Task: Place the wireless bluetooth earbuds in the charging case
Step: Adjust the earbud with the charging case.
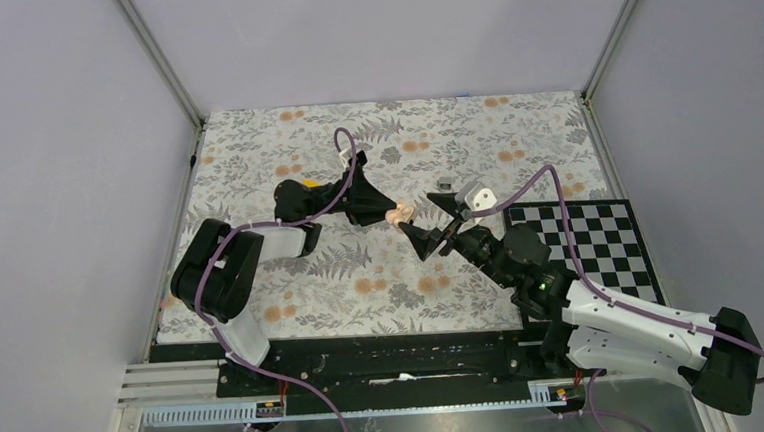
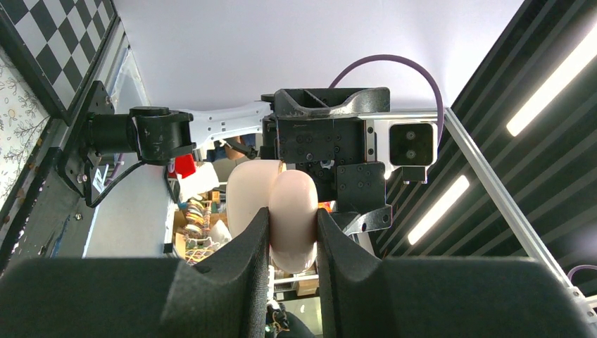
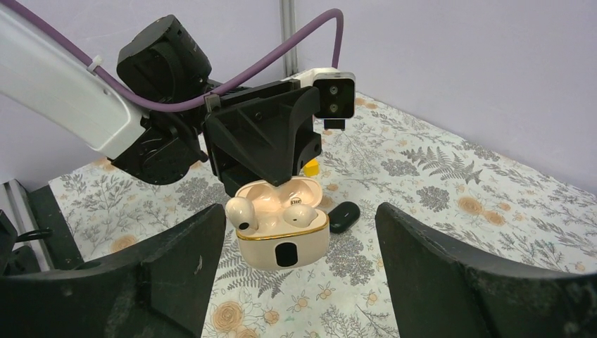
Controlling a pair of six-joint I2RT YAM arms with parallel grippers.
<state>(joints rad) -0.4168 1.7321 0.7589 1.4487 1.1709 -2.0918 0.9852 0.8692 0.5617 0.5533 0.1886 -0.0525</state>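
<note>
The case point(image 1: 401, 213) is hanging in midair, so my left gripper will tip its fingers down, lower the case onto the floral mat below it and then let it go.
The charging case point(image 3: 285, 239) is a cream box with a gold rim, and its lid stands open. It hangs above the floral mat, with my left gripper point(image 3: 271, 176) shut on its lid end. One cream earbud point(image 3: 299, 215) sits down in the right slot. The other earbud point(image 3: 240, 213) stands up out of the left slot, leaning over the rim. My right gripper point(image 3: 301, 218) is open, its fingers wide on either side of the case and not touching it. From above, the case point(image 1: 401, 213) lies between the left gripper point(image 1: 390, 213) and the right gripper point(image 1: 431, 220). The left wrist view shows the case point(image 2: 281, 190) pinched between the fingers.
A small black oval object point(image 3: 344, 217) lies on the mat point(image 3: 436, 211) just behind the case, and a small yellow object point(image 3: 310, 167) lies farther back. A checkerboard point(image 1: 580, 239) covers the right side of the table. Grey walls close in on three sides.
</note>
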